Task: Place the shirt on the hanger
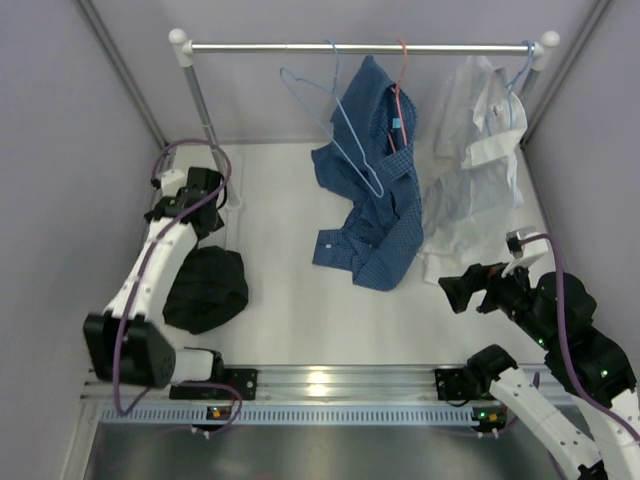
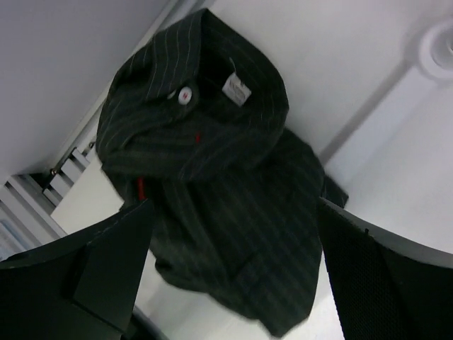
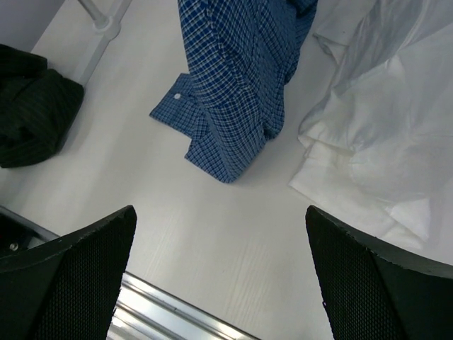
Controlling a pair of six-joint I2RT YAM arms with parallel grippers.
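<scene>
The collar's raised edge lies uncovered. My left gripper will next go down, fingers open, onto the shirt's collar fold (image 2: 212, 150) there, beside the white button and neck label (image 2: 236, 88).
The black pinstriped shirt (image 1: 207, 290) lies crumpled on the white table at the left. In the left wrist view the shirt (image 2: 212, 163) shows its collar, a white button and the white neck label (image 2: 236, 88). My left gripper (image 2: 233, 212) is open and hangs above the shirt, empty, one finger to each side; in the top view it (image 1: 198, 226) is just behind the heap. The empty light-blue wire hanger (image 1: 340, 125) hangs on the rail (image 1: 260, 47). My right gripper (image 1: 458, 290) is open and empty over bare table (image 3: 221, 216), far from the shirt (image 3: 32, 106).
A blue checked shirt (image 1: 375, 190) on a red hanger and a white shirt (image 1: 475, 160) hang from the rail and trail onto the table. The rail's left post (image 1: 205, 120) stands near my left gripper. Grey walls close in on both sides.
</scene>
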